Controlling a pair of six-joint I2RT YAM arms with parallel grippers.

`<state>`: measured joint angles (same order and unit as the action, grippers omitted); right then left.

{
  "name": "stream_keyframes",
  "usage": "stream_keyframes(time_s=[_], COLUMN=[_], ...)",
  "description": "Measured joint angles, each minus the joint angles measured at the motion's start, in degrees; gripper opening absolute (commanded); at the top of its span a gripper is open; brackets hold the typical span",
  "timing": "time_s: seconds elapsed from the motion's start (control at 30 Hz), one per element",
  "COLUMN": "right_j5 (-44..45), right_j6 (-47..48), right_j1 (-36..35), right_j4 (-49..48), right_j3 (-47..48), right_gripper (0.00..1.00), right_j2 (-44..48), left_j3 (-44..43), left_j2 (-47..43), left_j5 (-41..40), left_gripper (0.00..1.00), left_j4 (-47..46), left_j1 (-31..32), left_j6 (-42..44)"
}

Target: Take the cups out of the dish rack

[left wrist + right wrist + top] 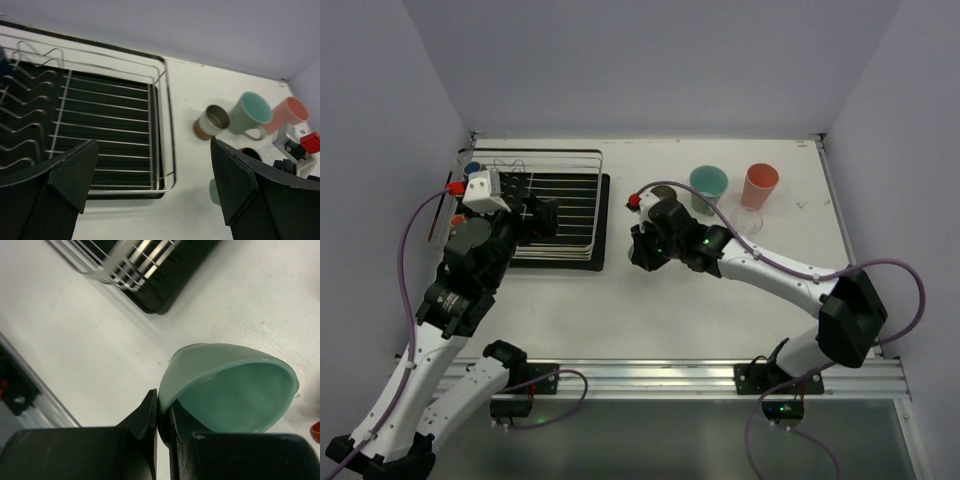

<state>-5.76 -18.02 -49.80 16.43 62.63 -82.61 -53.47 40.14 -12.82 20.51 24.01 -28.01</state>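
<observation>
Next, my right gripper comes down beside the rack and releases the cup's rim, since bare table lies under the pale teal cup (230, 385), clear of the rack's tray.
The silver wire dish rack (560, 200) on its black tray sits at the far left; it also shows in the left wrist view (110, 115). My left gripper (540, 217) hangs open and empty over the rack, jaws wide apart (155, 190). My right gripper (642, 250) is just right of the rack, shut on the rim of a pale teal cup (230, 385), one finger inside and one outside (162, 415). A teal mug (708, 185), a pink tumbler (760, 185) and a brown-based metallic cup (211, 122) stand on the table right of the rack. A blue cup (472, 168) sits at the rack's far left corner.
A clear glass (748, 221) stands near the pink tumbler. The rack's near right corner (150, 270) lies close to my right gripper. White walls close the table at the back and sides. An orange edge (316, 432) shows at the right of the right wrist view.
</observation>
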Motion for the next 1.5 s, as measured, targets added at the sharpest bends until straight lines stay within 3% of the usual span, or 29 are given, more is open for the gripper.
stream_keyframes(time_s=[0.27,0.7,0.77,0.8,1.03,1.2,1.33,1.5], right_j5=[7.32,12.76,13.0,13.14,14.01,13.68,11.45,8.63], right_j6=[5.6,10.78,11.28,11.43,11.32,10.93,9.84,8.04], right_j1=[0.0,2.38,2.45,2.45,2.62,2.62,2.62,2.62], right_j4=[9.77,12.26,12.5,12.52,12.72,12.66,11.26,7.54], right_j3=[10.47,18.25,18.78,18.8,18.91,18.16,15.41,10.49], right_gripper=[0.0,0.03,0.07,0.17,0.59,0.61,0.68,0.73], right_j2=[-17.25,-28.2,-28.65,-28.74,-28.74,-26.8,-19.8,-8.98], left_j3=[7.85,9.29,9.22,9.11,5.22,2.51,0.31,-1.11], left_j2=[-7.72,-6.21,-5.35,-4.63,2.21,6.05,10.1,15.63], left_j5=[-12.41,-15.06,-15.06,-15.02,-14.23,-14.93,-17.42,-16.96], left_gripper=[1.0,1.0,1.0,1.0,1.0,1.0,1.0,0.96], left_j4=[4.96,5.49,5.46,5.62,6.64,6.08,5.31,3.19], left_j1=[0.0,0.0,0.0,0.0,0.0,0.0,-0.72,-9.7], left_j6=[7.93,9.6,9.57,9.46,6.97,5.01,4.48,4.35])
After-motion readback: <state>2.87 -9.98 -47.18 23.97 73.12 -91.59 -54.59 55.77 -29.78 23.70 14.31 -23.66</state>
